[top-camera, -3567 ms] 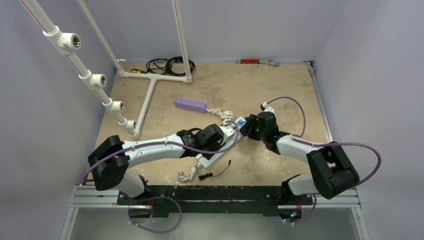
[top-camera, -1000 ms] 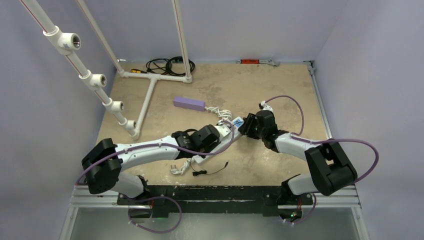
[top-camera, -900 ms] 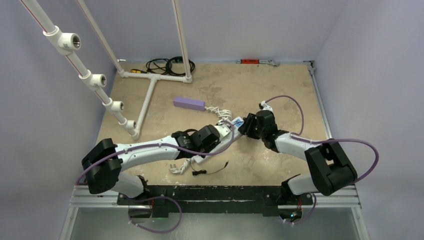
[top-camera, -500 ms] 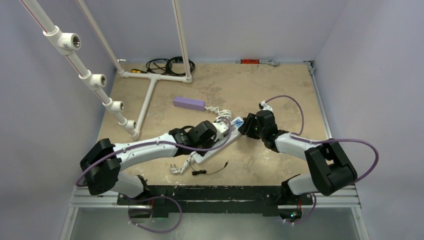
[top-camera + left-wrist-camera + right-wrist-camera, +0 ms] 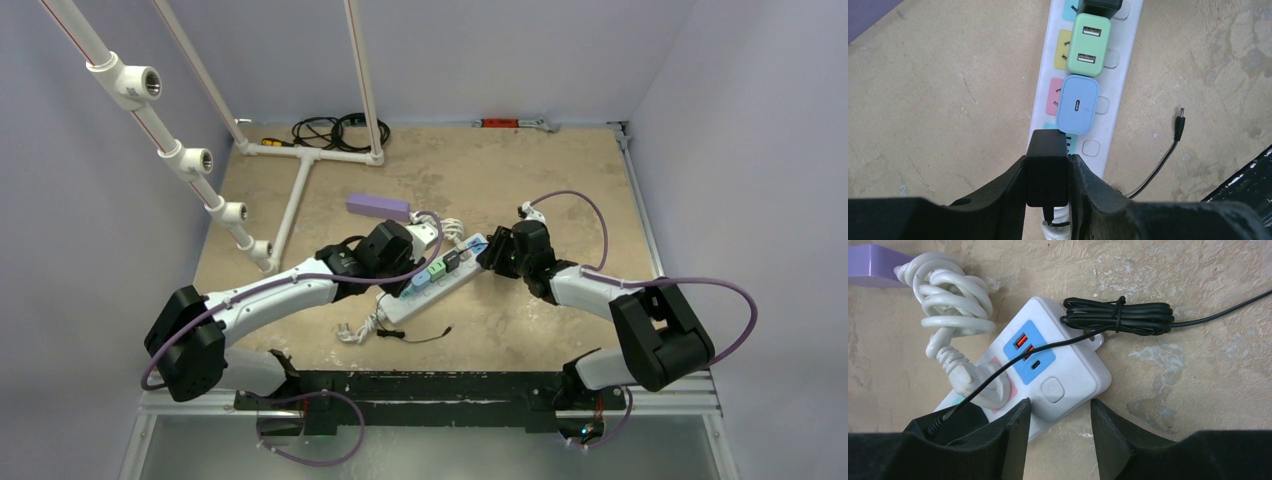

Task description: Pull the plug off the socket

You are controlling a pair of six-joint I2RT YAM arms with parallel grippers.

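My left gripper should next lift, cross, lower and release the plug, because bare tabletop by the purple box lies outward, to the left in the top view.
The socket (image 5: 437, 283), a long white power strip, lies slanted mid-table. Its coloured faces carry a blue adapter (image 5: 1077, 104) and a green adapter (image 5: 1089, 45). My left gripper (image 5: 1047, 150) is shut on the plug (image 5: 1047, 167), a black block with a thin black lead. It hangs lifted just above the strip's teal face (image 5: 1071, 143), apart from it. From above, the left gripper (image 5: 400, 260) sits over the strip's left half. My right gripper (image 5: 1060, 407) stands open at the socket's switch end (image 5: 1068, 375).
A purple box (image 5: 379, 207) lies behind the strip, beside the bundled white cord (image 5: 950, 295). A tied black cord (image 5: 1118, 315) rests at the strip's end. The lead's loose tip (image 5: 1179, 122) lies on the table. White pipe frame (image 5: 295, 190) and black cable coil (image 5: 335, 130) stand at the back left.
My left gripper has risen and drawn back to the upper left with the black plug, uncovering the coloured adapters. The thin black lead trailed after it. The right gripper has stayed put.
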